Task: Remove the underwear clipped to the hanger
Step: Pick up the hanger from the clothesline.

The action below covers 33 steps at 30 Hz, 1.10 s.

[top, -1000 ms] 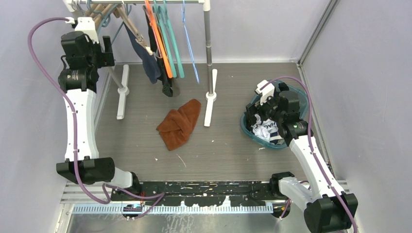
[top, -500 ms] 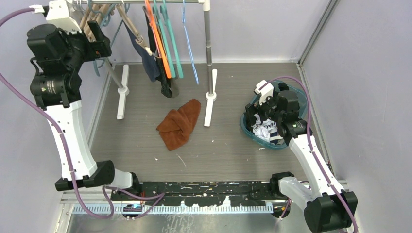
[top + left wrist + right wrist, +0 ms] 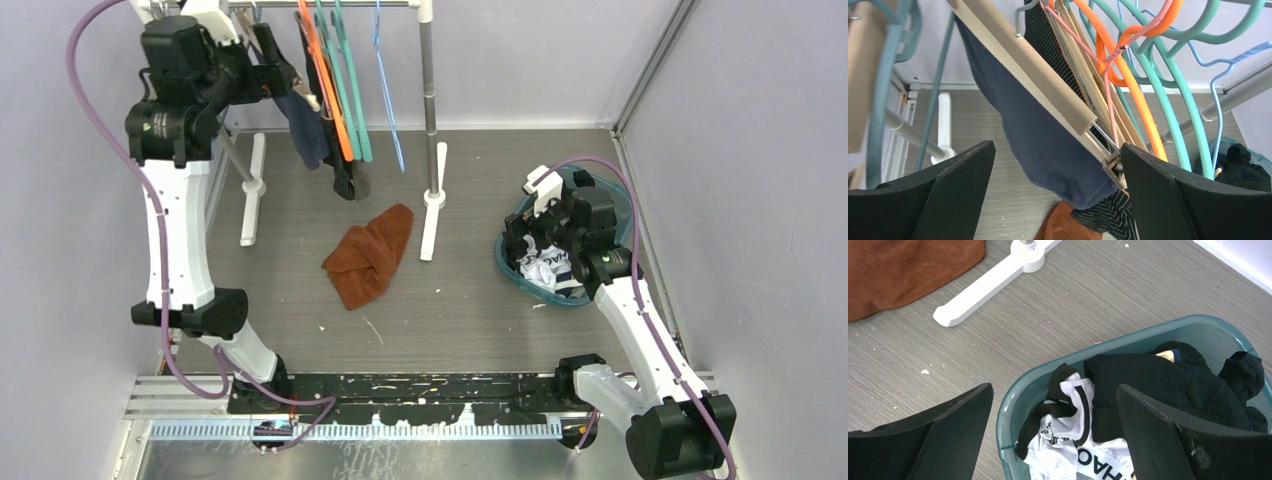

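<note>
The left gripper needs to move outward past the hanger's clip end next and close its fingers across bare wood, because the beige hanger's wooden bar slants outward of the gripper.
Dark navy underwear hangs clipped to a beige wooden hanger on the rack, and a dark striped piece hangs just behind and below it. My left gripper is raised to the rack and open, its wide jaws either side of the navy cloth and the hanger's clip end, touching neither. From above, my left gripper sits right beside the navy underwear. My right gripper stands open and empty over the teal basket.
Orange hangers, teal hangers and a blue hanger crowd the rail to the right of the beige one. The rack's pole and white feet stand on the floor. A rust-brown cloth lies mid-floor. Black and white garments fill the basket.
My left arm has swung up and to the right from the left wall to the hanger, and its jaws have stayed wide open. The right arm has not moved.
</note>
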### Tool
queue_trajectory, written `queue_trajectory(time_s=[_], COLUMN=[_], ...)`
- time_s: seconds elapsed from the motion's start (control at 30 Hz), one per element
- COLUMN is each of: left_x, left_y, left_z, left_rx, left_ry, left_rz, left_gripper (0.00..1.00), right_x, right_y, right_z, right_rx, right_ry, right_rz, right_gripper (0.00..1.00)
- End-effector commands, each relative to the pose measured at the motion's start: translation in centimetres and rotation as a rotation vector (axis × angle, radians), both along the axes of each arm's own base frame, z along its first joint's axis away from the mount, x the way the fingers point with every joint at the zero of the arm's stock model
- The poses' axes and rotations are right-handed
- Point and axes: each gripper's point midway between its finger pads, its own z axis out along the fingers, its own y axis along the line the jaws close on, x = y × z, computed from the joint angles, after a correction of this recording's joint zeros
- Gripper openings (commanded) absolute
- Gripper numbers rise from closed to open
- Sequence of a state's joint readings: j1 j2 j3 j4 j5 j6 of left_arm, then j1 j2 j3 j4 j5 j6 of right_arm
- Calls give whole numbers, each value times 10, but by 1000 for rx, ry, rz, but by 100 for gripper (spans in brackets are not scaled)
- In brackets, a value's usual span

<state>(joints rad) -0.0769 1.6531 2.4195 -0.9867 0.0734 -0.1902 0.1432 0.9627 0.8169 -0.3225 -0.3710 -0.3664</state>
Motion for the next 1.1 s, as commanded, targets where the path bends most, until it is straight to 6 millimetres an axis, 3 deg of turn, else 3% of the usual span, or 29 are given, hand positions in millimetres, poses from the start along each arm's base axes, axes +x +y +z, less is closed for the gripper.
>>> queue_trajectory(time_s=[0.0, 0.23, 0.63, 0.83, 1.07], left_x=[13, 30, 41, 47, 52], left_y=[-1, -4, -10, -2, 1], left_z=[16, 15, 35, 17, 10], left_rx=[6, -7, -101, -76, -45], left_ry=[-62, -81, -184, -136, -115], left_rz=[42, 48, 52, 96, 108], left_gripper=[100, 100, 100, 85, 68], right_x=[6, 6, 6, 6, 6], right_y=[-1, -1, -1, -1, 0], right_z=[4, -1, -7, -9, -14], right_rx=[-19, -28, -41, -46, -55], right_ry=[-36, -25, -12, -7, 8], right_rz=[-2, 4, 12, 16, 21], right_gripper=[100, 100, 100, 100, 100])
